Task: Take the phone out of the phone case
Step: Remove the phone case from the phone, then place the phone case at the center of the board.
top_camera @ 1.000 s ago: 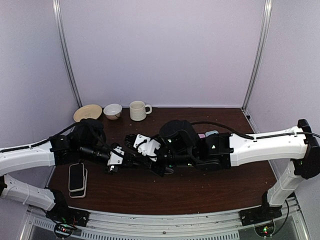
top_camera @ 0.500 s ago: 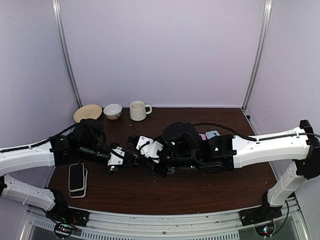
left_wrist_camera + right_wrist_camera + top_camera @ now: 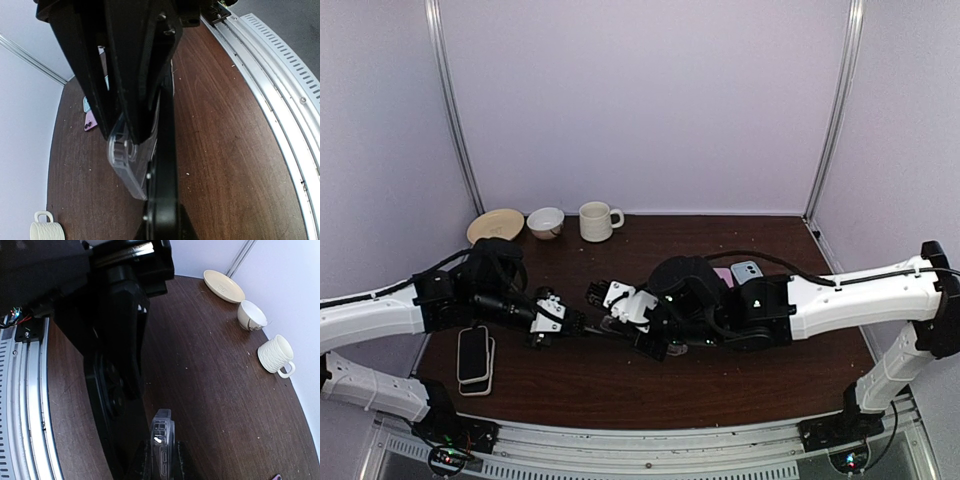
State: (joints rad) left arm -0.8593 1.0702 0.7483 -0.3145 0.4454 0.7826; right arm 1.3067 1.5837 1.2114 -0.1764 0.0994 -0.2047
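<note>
My right gripper needs to carry the clear case [image 3: 162, 437] to the bare tabletop beside the pink phone, then lower it and let it go. That spot is below my right gripper, to its right in the top view.
My left gripper [image 3: 563, 322] is shut on the edge of a black phone [image 3: 165, 150], which stands on edge above the table. My right gripper [image 3: 610, 318] is shut on the clear phone case [image 3: 162, 437], held edge-on between its fingers. In the left wrist view the clear case [image 3: 126, 162] has one corner peeled away from the phone, with the right gripper's black fingers [image 3: 135, 90] over it. In the right wrist view the phone's back with its camera rings [image 3: 107, 390] sits just left of the case. The two grippers meet at the middle of the table.
Two stacked phones [image 3: 473, 357] lie at the front left. A pink phone [image 3: 724, 272] and a light blue case [image 3: 746, 268] lie behind the right arm. A plate [image 3: 495, 225], a bowl [image 3: 545, 221] and a ribbed mug [image 3: 597, 221] stand at the back left.
The right gripper has shifted right and toward the near edge with the case, and the left gripper has drawn slightly left. The gap between case and phone has widened.
</note>
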